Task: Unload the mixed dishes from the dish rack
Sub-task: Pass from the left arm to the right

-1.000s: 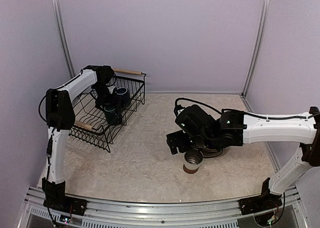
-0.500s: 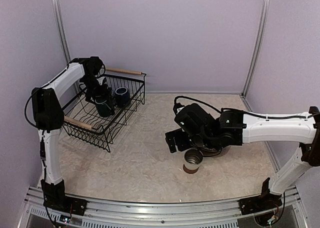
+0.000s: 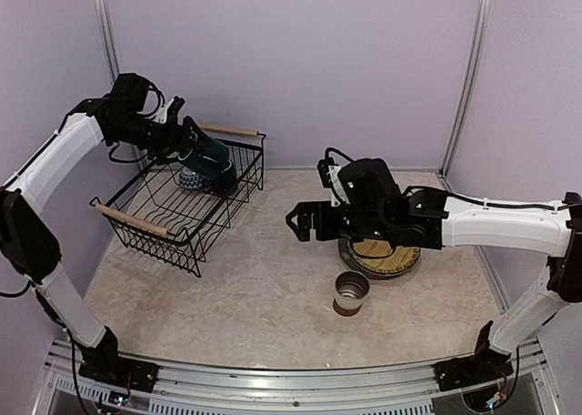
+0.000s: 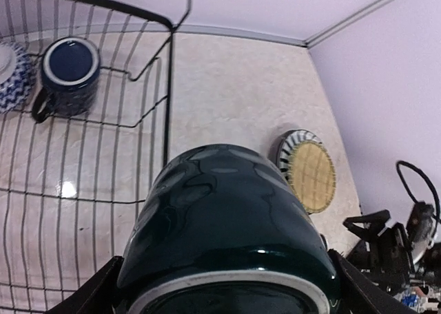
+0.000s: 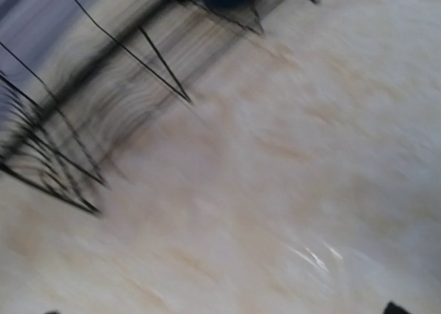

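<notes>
The dark green mug's loose end (image 3: pixel 216 158) sits to the left of my right gripper in the top view, so I need to tilt that gripper up and move across next.
My left gripper (image 3: pixel 193 149) is shut on the dark green mug (image 3: pixel 215 161) and holds it tilted in the air above the far end of the dish rack (image 3: pixel 164 224). In the left wrist view the mug (image 4: pixel 220 211) fills the space between my fingers (image 4: pixel 89 297). The dark blue mug (image 4: pixel 69 76) and a blue-and-white patterned bowl (image 4: pixel 8 73) stand in the rack. My right gripper (image 3: pixel 305 222) is open and empty over the table. The grey brown-based cup (image 3: pixel 350 292) stands upright near the woven yellow plate (image 3: pixel 382 254), which lies on the striped plate (image 4: pixel 293 140).
The rack's wooden handles (image 3: pixel 232 130) sit at its far and near ends. Purple walls close in the table on three sides. The right wrist view is blurred and shows mostly table and rack wire (image 5: pixel 76 162).
My left gripper has lifted the dark green mug up out of the rack. My right gripper has risen and moved toward the far wall, away from the cup, uncovering the plate stack.
</notes>
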{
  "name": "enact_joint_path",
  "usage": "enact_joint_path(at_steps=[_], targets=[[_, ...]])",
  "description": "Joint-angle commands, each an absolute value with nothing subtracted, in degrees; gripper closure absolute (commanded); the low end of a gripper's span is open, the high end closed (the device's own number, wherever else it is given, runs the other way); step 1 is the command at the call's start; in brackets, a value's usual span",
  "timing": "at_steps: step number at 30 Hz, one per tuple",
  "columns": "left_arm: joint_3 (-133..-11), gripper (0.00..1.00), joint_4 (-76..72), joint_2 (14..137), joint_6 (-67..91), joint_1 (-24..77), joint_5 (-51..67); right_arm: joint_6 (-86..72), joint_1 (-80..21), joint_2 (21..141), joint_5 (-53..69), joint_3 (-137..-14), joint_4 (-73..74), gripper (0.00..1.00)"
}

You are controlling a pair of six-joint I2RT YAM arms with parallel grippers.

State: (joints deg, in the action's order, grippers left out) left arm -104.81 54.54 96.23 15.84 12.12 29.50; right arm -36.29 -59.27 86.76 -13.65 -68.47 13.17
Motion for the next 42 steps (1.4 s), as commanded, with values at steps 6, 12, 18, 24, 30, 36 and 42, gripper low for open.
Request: enact_joint_path(at_steps=[6, 12, 18, 24, 30, 36, 42], targets=[[-84.89, 0.8, 24.98, 80.64, 17.52, 19.28, 43.62, -48.48, -51.86, 87.14, 10.45, -62.98, -19.95, 0.0], [-81.65, 0.83, 22.33, 78.22, 16.61, 24.31, 43.25, -51.27, -50.91, 91.49, 18.87, -64.97, -33.01, 0.0], [-79.63, 0.84, 18.67, 77.49, 19.29, 25.81, 45.06, -54.74, -50.92, 97.47, 25.63, -68.93, -40.83, 0.12], [-78.31, 0.86, 16.35, 78.9, 21.76, 27.62, 46.81, -55.3, -50.97, 99.08, 26.25, -69.78, -43.79, 0.35], [-76.96, 0.88, 13.34, 80.18, 24.22, 28.08, 48.76, -57.59, -50.98, 100.15, 26.76, -68.82, -49.16, 0.56], [-76.26, 0.89, 11.43, 80.74, 25.94, 28.22, 50.36, -59.01, -50.97, 101.44, 27.77, -69.07, -51.98, 0.67], [-76.54, 0.87, 11.9, 81.29, 25.82, 28.21, 50.44, -59.27, -51.01, 101.22, 28.08, -68.2, -53.78, 0.84]])
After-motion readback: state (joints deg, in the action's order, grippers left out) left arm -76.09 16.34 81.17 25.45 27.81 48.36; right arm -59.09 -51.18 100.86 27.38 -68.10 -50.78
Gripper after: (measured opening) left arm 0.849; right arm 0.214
